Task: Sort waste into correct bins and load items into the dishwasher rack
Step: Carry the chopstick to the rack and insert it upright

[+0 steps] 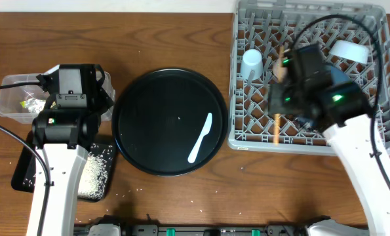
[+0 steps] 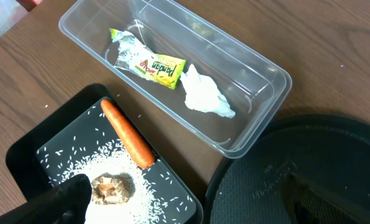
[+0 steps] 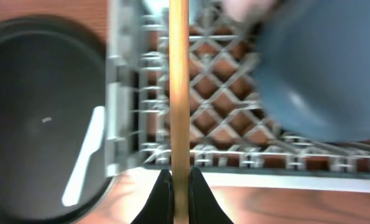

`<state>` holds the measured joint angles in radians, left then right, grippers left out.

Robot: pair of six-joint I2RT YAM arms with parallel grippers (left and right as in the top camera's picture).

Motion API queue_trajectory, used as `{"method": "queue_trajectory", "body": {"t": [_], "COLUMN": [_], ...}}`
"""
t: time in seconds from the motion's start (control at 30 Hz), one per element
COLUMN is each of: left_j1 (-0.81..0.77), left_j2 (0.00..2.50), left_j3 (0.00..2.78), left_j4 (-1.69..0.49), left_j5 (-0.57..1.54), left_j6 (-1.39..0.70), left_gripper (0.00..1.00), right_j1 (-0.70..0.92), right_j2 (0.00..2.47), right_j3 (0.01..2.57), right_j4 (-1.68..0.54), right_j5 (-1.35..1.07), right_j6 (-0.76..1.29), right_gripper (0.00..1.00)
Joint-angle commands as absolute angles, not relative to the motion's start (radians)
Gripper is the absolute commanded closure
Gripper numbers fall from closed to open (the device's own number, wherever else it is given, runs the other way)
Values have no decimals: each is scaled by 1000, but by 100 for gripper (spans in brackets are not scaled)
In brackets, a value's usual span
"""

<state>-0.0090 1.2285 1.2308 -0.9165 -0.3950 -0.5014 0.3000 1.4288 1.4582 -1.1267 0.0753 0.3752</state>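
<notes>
The wooden chopstick [image 3: 179,87] goes outward and down in my right gripper next, for release over the empty part of the rack's open grid beside the dark blue bowl.
My right gripper [image 3: 180,186] is shut on the wooden chopstick [image 3: 179,87] and holds it over the front left part of the grey dishwasher rack [image 1: 312,141]; the chopstick also shows in the overhead view [image 1: 276,128]. The dark blue plate [image 3: 321,68], light blue cup [image 1: 252,63] and light blue bowl [image 1: 350,50] are in the rack. The white knife [image 1: 201,137] lies on the round black tray [image 1: 149,98]. My left gripper [image 2: 185,208] is open and empty above the shallow black tray [image 2: 23,152], which holds the carrot [image 2: 127,132], brown lump [image 2: 112,188] and rice [image 2: 153,205]. The clear box [image 2: 268,71] holds the wrapper [image 2: 153,64] and tissue [image 2: 206,96].
The round black tray lies between the bins and the rack; its edge is next to the clear box in the left wrist view [image 2: 309,162]. A few rice grains are scattered on the brown table [image 1: 181,33] near the black tray.
</notes>
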Motion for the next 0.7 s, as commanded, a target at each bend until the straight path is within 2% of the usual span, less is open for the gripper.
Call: {"method": "queue_trajectory", "body": {"t": [0.0, 0.23, 0.67], "left_j1": [-5, -5, -5], "left_j2": [1229, 1229, 1229], "left_j3": [1232, 1232, 1232], "left_j4": [-920, -920, -920], "left_j5": [-401, -401, -401], "left_j6": [-518, -518, -518], "left_gripper": [2, 2, 2], "right_j1": [214, 129, 132], "right_j2": [1476, 1605, 1812], "right_j3": [1456, 1456, 1456], "right_j4": [-1129, -1042, -893], "right_j5": [78, 74, 39], "right_j6": [245, 162, 159], "right_gripper": [99, 99, 99]}}
